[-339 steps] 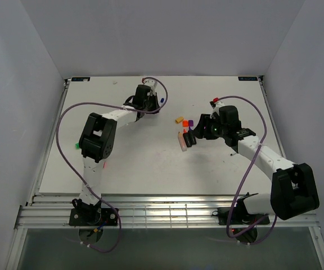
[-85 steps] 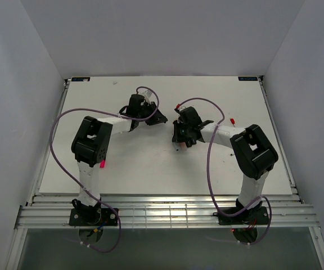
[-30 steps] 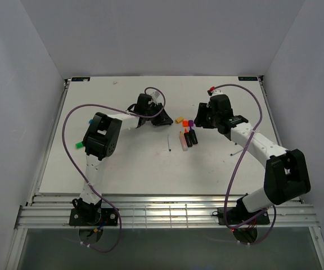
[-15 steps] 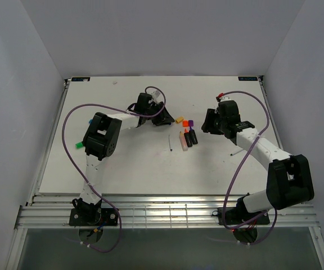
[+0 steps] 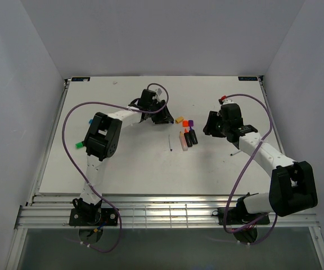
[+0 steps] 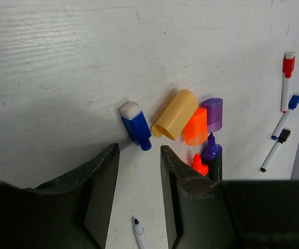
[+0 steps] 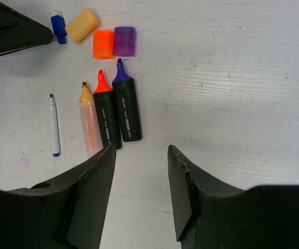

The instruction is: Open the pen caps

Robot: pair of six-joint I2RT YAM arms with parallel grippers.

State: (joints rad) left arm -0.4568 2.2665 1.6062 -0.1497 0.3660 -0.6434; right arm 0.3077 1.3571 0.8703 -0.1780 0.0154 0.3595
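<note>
I will move my right gripper to the right in the top view next. Then I will lower it to the red pen's white body, because that pen's cap is still on.
Four loose pen caps lie together: a blue cap (image 6: 135,126), a yellow-orange cap (image 6: 175,114), an orange cap (image 6: 196,126) and a purple cap (image 6: 212,114). The right wrist view shows them too: blue (image 7: 58,26), yellow-orange (image 7: 82,25), orange (image 7: 103,43), purple (image 7: 124,40). Below them lie three uncapped markers (image 7: 108,116) and a thin uncapped pen (image 7: 53,124). My left gripper (image 6: 139,155) is open and empty, just short of the blue cap. My right gripper (image 7: 139,155) is open and empty, to the right of the markers (image 5: 187,138).
Three thin capped pens, red (image 6: 287,78), blue (image 6: 286,115) and black (image 6: 274,150), lie on the white table further right. A left gripper finger (image 7: 9,31) shows at the top left of the right wrist view. Purple cables loop over both arms.
My right gripper has drawn back to the right, away from the caps and markers. My left gripper has shifted slightly and still points at the caps.
</note>
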